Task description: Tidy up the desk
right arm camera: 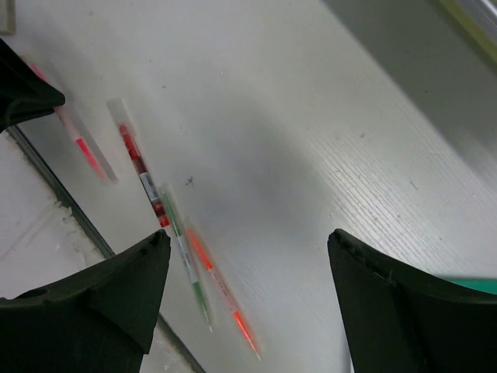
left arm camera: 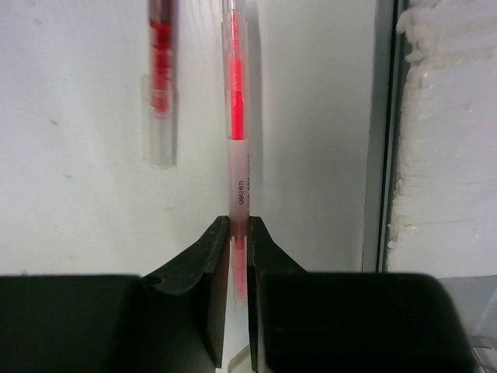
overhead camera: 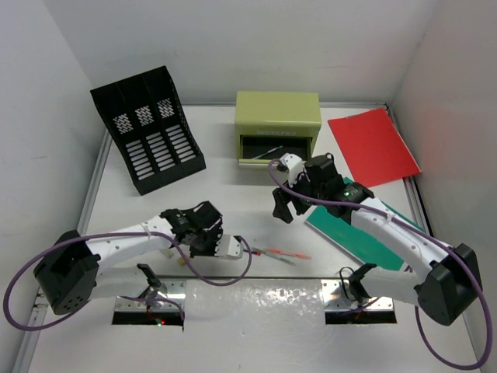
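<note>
The clear red pen lifts outward in my left gripper over the open drawer next and is released, as the drawer lies outward and to its right in the top view.
The white desk holds several pens near its front edge. My left gripper is shut on a clear red pen, low over the desk, jaws pinching its end. A second, darker red pen lies just left of it. My right gripper hovers open and empty above the desk. Under it lie a dark red pen, a green pen and an orange pen. The loose pens show as a small cluster in the top view.
An olive-green drawer chest stands at the back centre, its drawer open with a pen inside. A black file rack is at back left. A red folder and a green notebook lie right. The metal edge rail runs beside the pens.
</note>
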